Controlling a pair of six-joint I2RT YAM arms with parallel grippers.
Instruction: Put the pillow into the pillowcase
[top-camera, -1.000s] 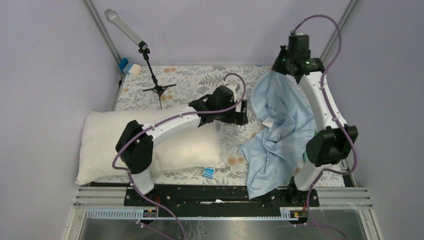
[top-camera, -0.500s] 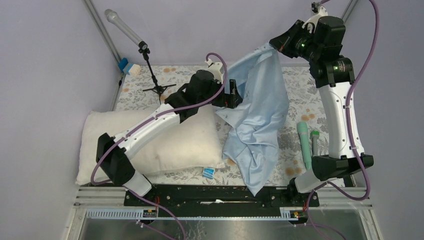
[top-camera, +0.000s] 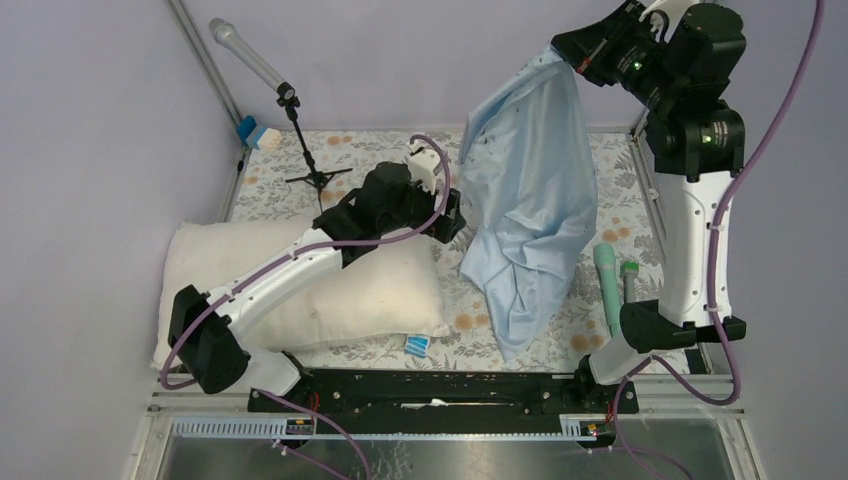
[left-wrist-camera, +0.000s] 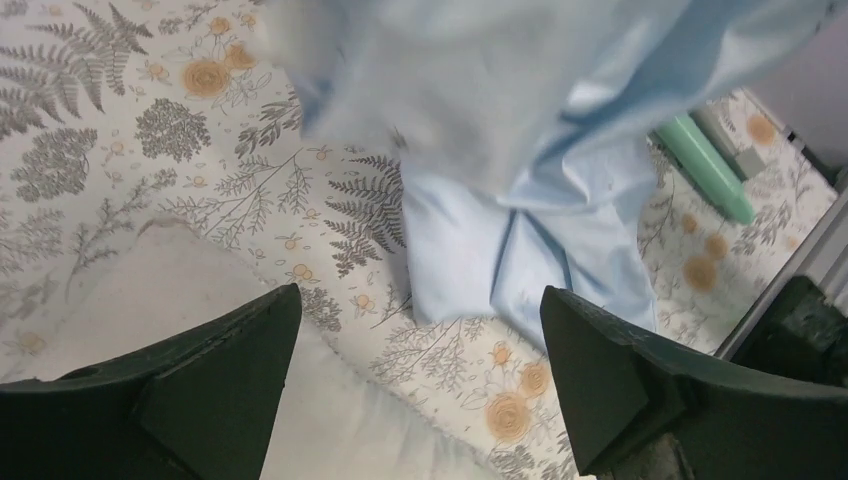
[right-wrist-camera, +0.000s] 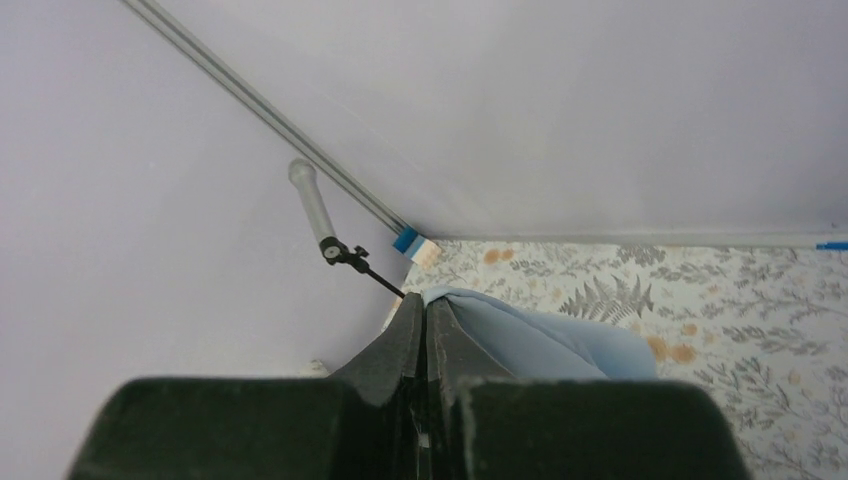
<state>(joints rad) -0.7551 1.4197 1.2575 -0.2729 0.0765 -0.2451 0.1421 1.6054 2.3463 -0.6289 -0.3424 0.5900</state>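
Note:
My left gripper tilts level and shifts to the right in the top view onto the edge next, since the pillowcase's side edge (top-camera: 469, 188) hangs free beside the open fingers.
The cream pillow (top-camera: 350, 295) lies on the left of the table, partly under my left arm. High at the back right, my right gripper (top-camera: 566, 62) is shut on a top corner of the light-blue pillowcase (top-camera: 530, 190). The cloth hangs down in folds, and its lower end rests on the table. In the right wrist view the fingertips (right-wrist-camera: 420, 302) pinch the blue pillowcase (right-wrist-camera: 540, 345). My left gripper (top-camera: 455, 215) is open beside the hanging cloth, above the pillow's right end. In the left wrist view the left gripper (left-wrist-camera: 420, 300) holds nothing, with the pillowcase (left-wrist-camera: 520, 120) ahead and the pillow (left-wrist-camera: 170, 290) below.
A microphone on a small tripod (top-camera: 300, 130) stands at the back left, near a blue and white block (top-camera: 258, 135). Two green cylinders (top-camera: 607, 285) lie by the right arm. A small blue tag (top-camera: 417, 345) lies at the front edge of the floral tablecloth (top-camera: 380, 165).
My right gripper has risen with the pillowcase, lifting most of the cloth off the table. My left gripper has shifted a little left, open, away from the cloth.

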